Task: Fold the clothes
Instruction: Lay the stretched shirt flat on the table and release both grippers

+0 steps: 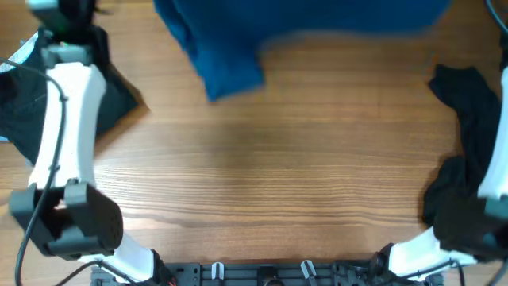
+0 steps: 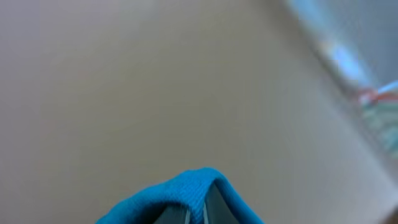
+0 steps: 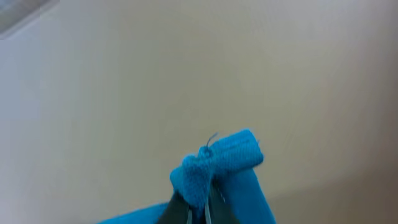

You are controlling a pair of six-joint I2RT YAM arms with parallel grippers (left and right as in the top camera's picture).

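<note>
My right gripper brings the hanging hem down and back to the bare wood beside the black pile next and releases the hem there.
A blue garment (image 1: 238, 40) hangs blurred at the top of the overhead view, above the far part of the wooden table (image 1: 262, 175). My left gripper (image 2: 196, 214) is shut on a blue hem (image 2: 186, 190) in the left wrist view, against a plain beige wall. My right gripper (image 3: 198, 211) is shut on a bunched blue edge (image 3: 214, 162) in the right wrist view. Neither gripper's fingertips show in the overhead view; only the arms at the left and right edges do.
A dark garment (image 1: 119, 95) lies at the far left under the left arm (image 1: 67, 127). A black pile of clothes (image 1: 468, 135) lies at the right edge by the right arm's base (image 1: 444, 250).
</note>
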